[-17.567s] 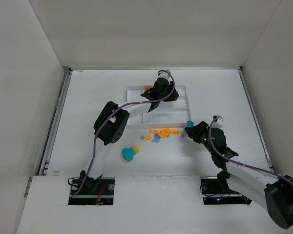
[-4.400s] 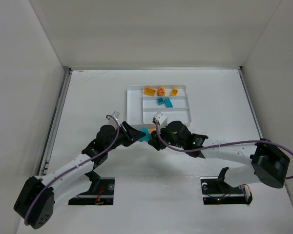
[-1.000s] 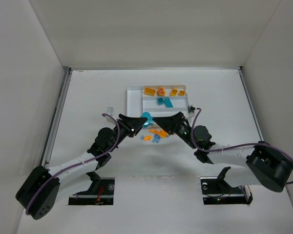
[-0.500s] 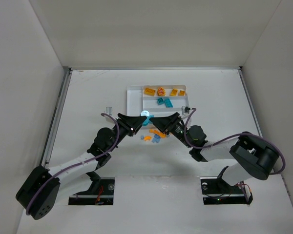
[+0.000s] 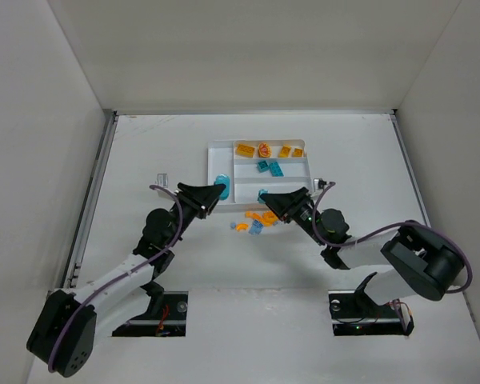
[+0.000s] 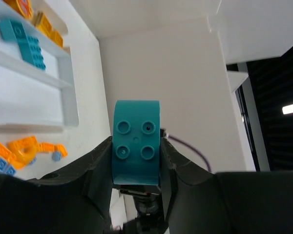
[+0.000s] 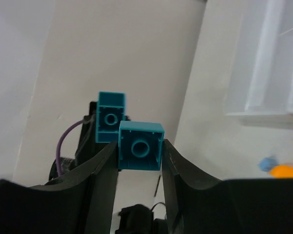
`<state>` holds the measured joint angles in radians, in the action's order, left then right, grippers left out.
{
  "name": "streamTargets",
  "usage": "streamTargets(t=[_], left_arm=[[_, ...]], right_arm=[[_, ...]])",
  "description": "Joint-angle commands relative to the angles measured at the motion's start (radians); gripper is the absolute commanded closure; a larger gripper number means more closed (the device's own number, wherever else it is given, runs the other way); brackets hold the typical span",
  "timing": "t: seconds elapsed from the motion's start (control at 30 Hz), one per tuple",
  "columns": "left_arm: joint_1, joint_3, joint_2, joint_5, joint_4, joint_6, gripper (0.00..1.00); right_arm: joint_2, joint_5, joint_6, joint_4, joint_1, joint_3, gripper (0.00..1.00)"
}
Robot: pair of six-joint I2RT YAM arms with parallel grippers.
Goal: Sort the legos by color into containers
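The bare bottom of the white tray beside the matching teal legos is my right gripper's next stop; it moves outward, then down, to release there.
My left gripper [image 5: 216,186] is shut on a teal lego with a rounded end and studs [image 6: 136,146], held over the white tray's [image 5: 221,165] narrow left section. My right gripper [image 5: 266,198] is shut on a square teal lego [image 7: 140,146], underside toward its camera, just off the tray's near edge. The left gripper's lego [image 7: 110,117] shows beyond it, apart from it. Orange and yellow legos [image 5: 244,149] lie in the tray's far section, with teal ones [image 5: 270,167] in the section nearer me. Loose orange and blue legos [image 5: 256,221] lie on the table between the grippers.
The tray's near wall [image 6: 71,105] and its long sections show in the left wrist view, with the loose pile [image 6: 24,148] below them. White walls enclose the table; a metal rail [image 5: 96,180] runs along its left edge.
The two grippers met at the teal piece; the right one shut on its square part. They have since drawn apart, each with a teal lego, the left shifting left toward the tray.
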<state>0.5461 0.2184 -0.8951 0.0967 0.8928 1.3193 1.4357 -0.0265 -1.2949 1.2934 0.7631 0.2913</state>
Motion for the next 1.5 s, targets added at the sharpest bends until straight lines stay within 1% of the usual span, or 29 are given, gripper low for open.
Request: streamTargets(t=[0.0,0.07,0.1,0.2,0.27,0.3,0.4,0.53,0.7,0.87,0.93,0.97,1.07,1.2,1.23,1.27,1.47], left_arm=[[-0.051,-0.013,0.065,0.003,0.002,-0.048,0.85],[-0.055,0.004,0.085,0.006,-0.064,-0.099,0.85],[-0.033,0.018,0.099,-0.006,-0.109,-0.150,0.84],[0.036,0.065,0.107,-0.063,-0.218,-0.261,0.84],[0.073,0.108,0.094,-0.092,-0.294,-0.333,0.84],[0.085,0.127,0.085,-0.104,-0.326,-0.363,0.84],[0.114,0.163,0.041,-0.141,-0.380,-0.413,0.83],[0.125,0.214,-0.040,-0.152,-0.422,-0.453,0.83],[0.143,0.263,-0.137,-0.176,-0.428,-0.488,0.83],[0.156,0.326,-0.244,-0.215,-0.410,-0.531,0.82],[0.156,0.363,-0.293,-0.219,-0.407,-0.551,0.82],[0.154,0.378,-0.312,-0.219,-0.405,-0.561,0.82],[0.143,0.438,-0.387,-0.226,-0.394,-0.588,0.82],[0.123,0.541,-0.510,-0.219,-0.390,-0.609,0.82],[0.120,0.562,-0.539,-0.218,-0.387,-0.614,0.82],[0.116,0.585,-0.568,-0.215,-0.384,-0.617,0.82],[0.102,0.703,-0.702,-0.190,-0.390,-0.626,0.82]], right_arm=[[-0.038,-0.013,0.022,0.095,-0.061,-0.040,0.69],[-0.049,-0.006,0.054,0.023,-0.104,-0.034,0.68],[-0.055,-0.001,0.090,-0.056,-0.135,-0.009,0.68],[-0.063,-0.032,0.215,-0.349,-0.201,0.086,0.68],[-0.051,-0.102,0.325,-0.565,-0.227,0.185,0.68],[-0.038,-0.142,0.369,-0.638,-0.229,0.228,0.68],[0.015,-0.243,0.491,-0.796,-0.238,0.360,0.67],[0.132,-0.292,0.586,-0.939,-0.265,0.523,0.65],[0.242,-0.309,0.631,-1.020,-0.302,0.627,0.64],[0.310,-0.291,0.641,-1.028,-0.327,0.686,0.59],[0.315,-0.288,0.643,-1.022,-0.331,0.690,0.53],[0.310,-0.286,0.643,-1.016,-0.333,0.689,0.47],[0.267,-0.286,0.644,-0.999,-0.333,0.657,0.32],[0.168,-0.286,0.667,-0.953,-0.328,0.571,0.25],[0.135,-0.294,0.674,-0.944,-0.325,0.544,0.14],[0.103,-0.302,0.678,-0.936,-0.318,0.517,0.00],[-0.102,-0.397,0.689,-0.971,-0.249,0.393,0.00]])
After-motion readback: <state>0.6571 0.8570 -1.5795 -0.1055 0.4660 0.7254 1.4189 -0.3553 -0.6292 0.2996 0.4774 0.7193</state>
